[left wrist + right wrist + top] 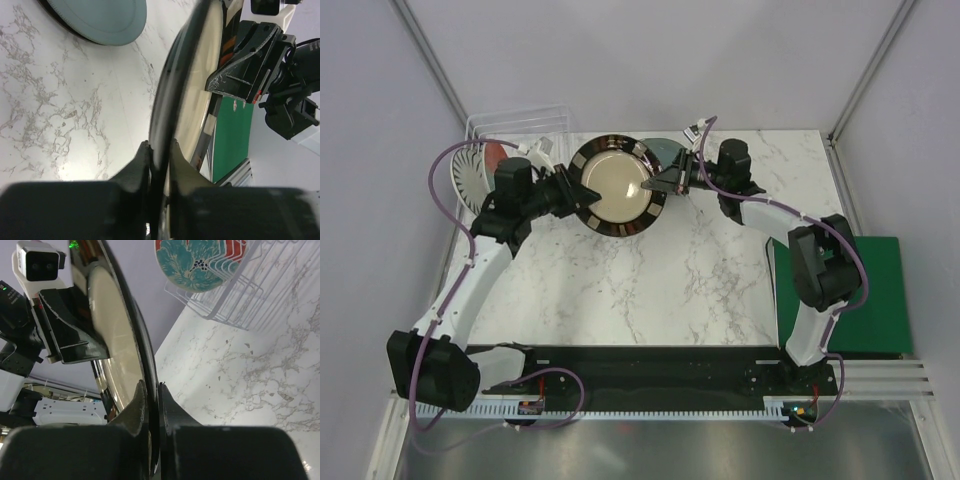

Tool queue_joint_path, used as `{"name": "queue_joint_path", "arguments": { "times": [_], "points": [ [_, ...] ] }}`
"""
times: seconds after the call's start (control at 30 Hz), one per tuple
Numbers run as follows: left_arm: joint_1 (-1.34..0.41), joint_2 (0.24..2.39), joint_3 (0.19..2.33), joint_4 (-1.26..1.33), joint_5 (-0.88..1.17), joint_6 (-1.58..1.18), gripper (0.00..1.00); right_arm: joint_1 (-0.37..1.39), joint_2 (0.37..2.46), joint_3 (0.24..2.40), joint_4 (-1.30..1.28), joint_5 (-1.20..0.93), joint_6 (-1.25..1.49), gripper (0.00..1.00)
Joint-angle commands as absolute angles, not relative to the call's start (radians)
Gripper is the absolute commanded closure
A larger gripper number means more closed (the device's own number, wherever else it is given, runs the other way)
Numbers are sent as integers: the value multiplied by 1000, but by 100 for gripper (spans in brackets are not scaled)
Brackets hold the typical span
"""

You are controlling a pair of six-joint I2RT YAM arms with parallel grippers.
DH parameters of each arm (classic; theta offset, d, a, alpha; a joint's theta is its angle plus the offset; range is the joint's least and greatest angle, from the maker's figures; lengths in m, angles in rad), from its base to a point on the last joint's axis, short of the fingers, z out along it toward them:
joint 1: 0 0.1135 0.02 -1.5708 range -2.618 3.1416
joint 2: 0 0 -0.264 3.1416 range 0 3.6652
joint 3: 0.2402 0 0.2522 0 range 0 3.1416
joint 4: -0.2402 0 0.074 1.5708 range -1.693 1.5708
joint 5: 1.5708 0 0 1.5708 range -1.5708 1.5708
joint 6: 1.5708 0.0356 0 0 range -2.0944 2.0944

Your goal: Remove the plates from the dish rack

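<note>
I will move my right gripper back and down to the marble nearer me than the grey-teal plate, since it is empty there, and let go of the black-rimmed cream plate.
A black-rimmed cream plate hangs above the table's far middle, held at opposite edges by both arms. My left gripper is shut on its left rim; the fingers pinch the dark edge. My right gripper is shut on the right rim. The dish rack stands at the far left corner, holding a red plate with teal flowers and a white black-striped plate. A grey-teal plate lies flat on the table behind the held plate.
A flat green board lies off the table's right edge beside the right arm's base. Marble tabletop stretches between the arms. Grey walls close in on the left, back and right.
</note>
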State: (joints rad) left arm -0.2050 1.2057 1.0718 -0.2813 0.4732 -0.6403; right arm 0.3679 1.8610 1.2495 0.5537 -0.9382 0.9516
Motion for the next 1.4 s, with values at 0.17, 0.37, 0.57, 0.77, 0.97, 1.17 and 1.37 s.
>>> {"name": "queue_joint_path", "arguments": {
  "times": [0.17, 0.37, 0.57, 0.77, 0.97, 1.17, 1.37],
  "points": [
    [-227, 1197, 1137, -256, 232, -479, 34, 359, 1744, 1238, 402, -759, 804, 100],
    [-225, 1161, 1157, -327, 49, -382, 11, 298, 1683, 1236, 268, -707, 735, 100],
    [-225, 1103, 1163, -342, -237, -290, 9, 268, 1635, 1186, 112, -669, 655, 100],
    [-222, 1103, 1183, -313, -549, -147, 3, 256, 1612, 1080, 71, -675, 630, 100],
    [-122, 1179, 1190, -275, -551, -110, 0, 255, 1601, 997, 55, -647, 604, 100],
    [-19, 1252, 1175, -270, -391, -167, 0, 253, 1690, 991, 61, -647, 574, 100],
    [47, 1311, 1169, -265, -315, -207, 0, 252, 1779, 988, 117, -667, 594, 100]
  ]
}}
